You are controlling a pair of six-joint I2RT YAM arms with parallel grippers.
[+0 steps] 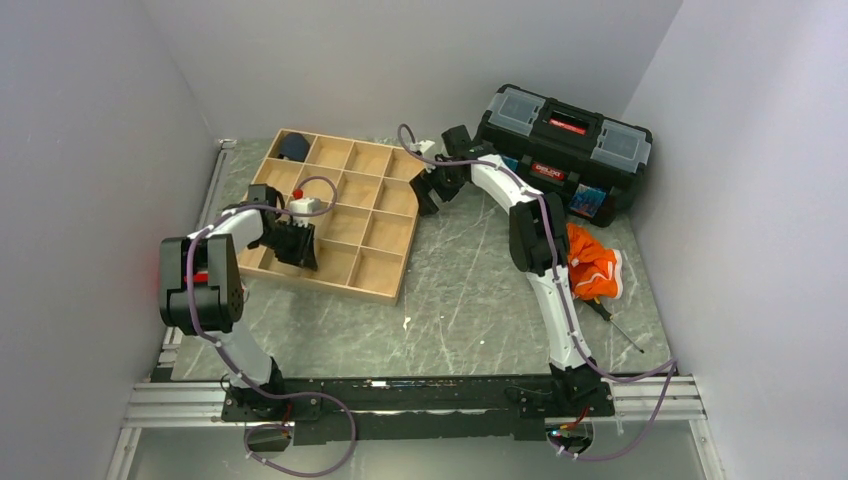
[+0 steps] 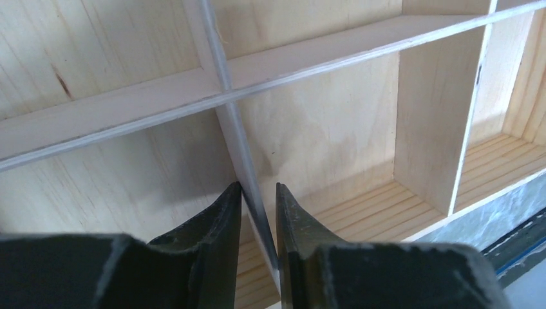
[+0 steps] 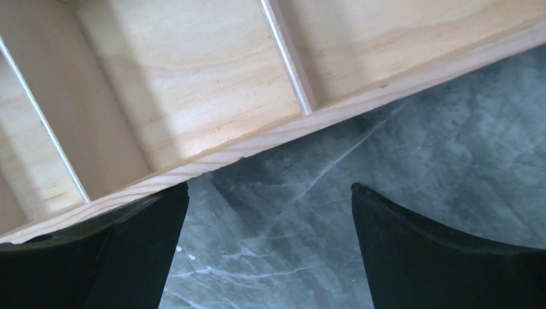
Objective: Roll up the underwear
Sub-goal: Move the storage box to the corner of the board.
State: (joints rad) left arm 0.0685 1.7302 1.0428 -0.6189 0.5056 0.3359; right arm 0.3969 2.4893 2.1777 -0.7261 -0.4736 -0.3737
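Note:
A strip of tabletop is still free to the left of the wooden tray's far part in the top view. My left gripper should pull the wooden tray's divider that way and release it.
Only a small patch of the red underwear point(image 1: 297, 193) shows in the top view, in a compartment of the wooden tray point(image 1: 385, 270); my left wrist hides the rest of it. My left gripper point(image 1: 298, 252) hangs over the tray's near-left compartments. In the left wrist view its jaws point(image 2: 259, 187) stand a narrow gap apart, astride a thin divider wall point(image 2: 225, 77), with no fabric between them. My right gripper point(image 1: 428, 195) is wide open and empty. It hovers over the bare tabletop just outside the tray's outer wall point(image 3: 270, 138), one jaw against the wood.
A dark navy rolled bundle point(image 1: 293, 147) lies in the tray's far-left compartment. A black toolbox point(image 1: 565, 140) stands at the back right. An orange cloth point(image 1: 592, 265) and a screwdriver point(image 1: 615, 322) lie on the marble table point(image 1: 470, 300) beside the right arm.

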